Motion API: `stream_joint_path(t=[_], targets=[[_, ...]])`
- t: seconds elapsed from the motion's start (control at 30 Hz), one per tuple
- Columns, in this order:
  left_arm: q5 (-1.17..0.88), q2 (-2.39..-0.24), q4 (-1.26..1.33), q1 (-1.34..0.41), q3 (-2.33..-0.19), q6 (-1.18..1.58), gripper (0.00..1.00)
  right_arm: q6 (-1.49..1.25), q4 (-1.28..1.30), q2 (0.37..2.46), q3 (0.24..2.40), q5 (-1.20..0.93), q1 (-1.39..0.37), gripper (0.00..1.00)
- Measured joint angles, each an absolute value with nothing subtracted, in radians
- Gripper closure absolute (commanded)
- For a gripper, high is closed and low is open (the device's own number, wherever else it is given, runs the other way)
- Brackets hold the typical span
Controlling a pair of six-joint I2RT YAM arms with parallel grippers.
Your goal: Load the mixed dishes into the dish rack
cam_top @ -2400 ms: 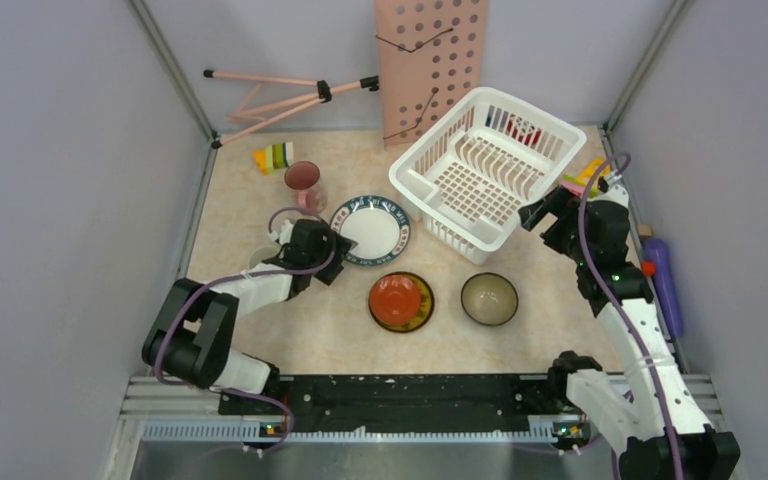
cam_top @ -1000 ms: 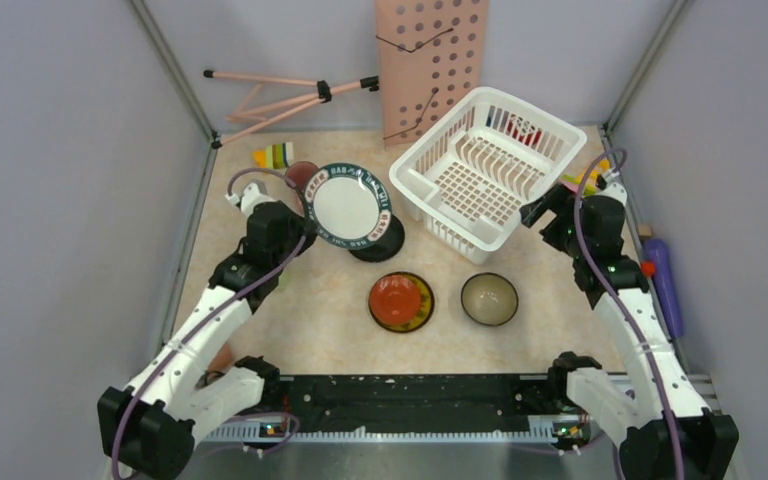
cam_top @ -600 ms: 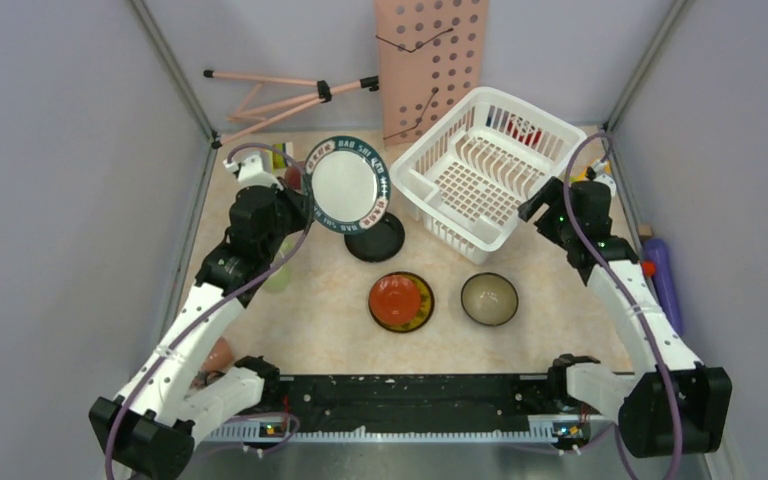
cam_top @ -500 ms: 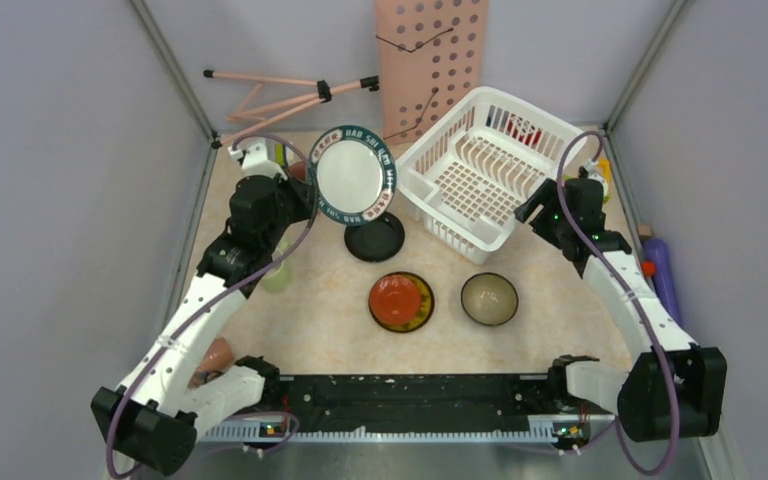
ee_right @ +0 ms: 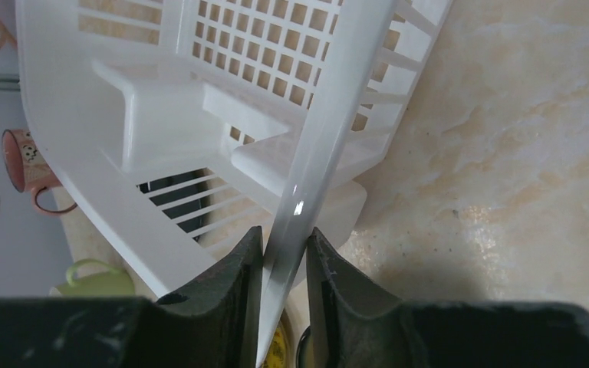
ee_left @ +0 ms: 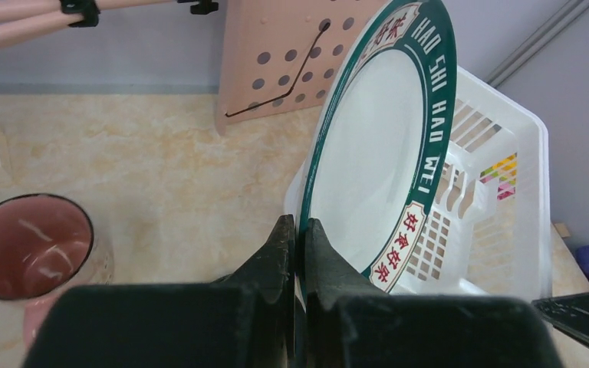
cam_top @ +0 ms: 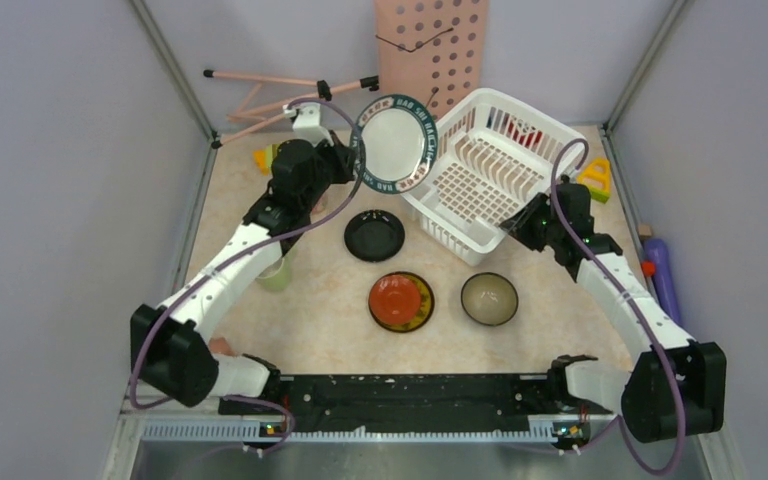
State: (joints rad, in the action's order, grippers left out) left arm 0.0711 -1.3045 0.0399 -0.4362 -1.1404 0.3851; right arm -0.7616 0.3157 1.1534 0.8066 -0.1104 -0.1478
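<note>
The rack's slots nearest the perforated board are empty, so my left gripper will carry the plate over the rack (cam_top: 480, 185), turn it, lower it into those slots and then release it.
My left gripper (cam_top: 348, 160) (ee_left: 301, 230) is shut on the edge of the white plate (cam_top: 393, 143) (ee_left: 372, 146) with the dark green rim. It holds the plate upright in the air at the left corner of the dish rack (cam_top: 480, 185) (ee_left: 491, 192). My right gripper (cam_top: 516, 222) (ee_right: 284, 249) is shut on the rack's near rim (ee_right: 330, 130). A red plate (cam_top: 400, 298) lies on a yellowish one beside a bowl (cam_top: 489, 298). A black small plate (cam_top: 374, 235) and a light green mug (cam_top: 276, 272) also sit on the table. A pink cup (ee_left: 27, 238) stands below the left gripper.
A pink perforated board (cam_top: 430, 50) leans on the back wall next to a pink tripod (cam_top: 280, 95). Toy blocks (cam_top: 595, 178) lie right of the rack, and a purple object (cam_top: 660, 270) lies by the right wall. Something red (cam_top: 525, 128) sits behind the rack's far end.
The left arm has swung the plate up and right, to the rack's corner, uncovering the black plate. The right gripper moved to the rack's near rim and closed on it.
</note>
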Motion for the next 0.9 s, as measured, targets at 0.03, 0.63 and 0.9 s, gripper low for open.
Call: stream_joint_path(t=[0.03, 0.63, 0.9], targets=[[0.076, -1.333, 0.058, -0.445, -1.153, 0.373, 1.0, -0.776, 0.313, 1.145, 0.797, -0.12, -0.148, 0.79], [0.25, -1.791, 0.277, -0.586, -1.511, 0.064, 1.0, -0.86, 0.323, 1.063, 0.736, -0.205, -0.155, 0.53], [0.39, -1.98, 0.395, -0.644, -1.61, -0.115, 1.0, -0.84, 0.318, 1.063, 0.732, -0.202, -0.162, 0.24]])
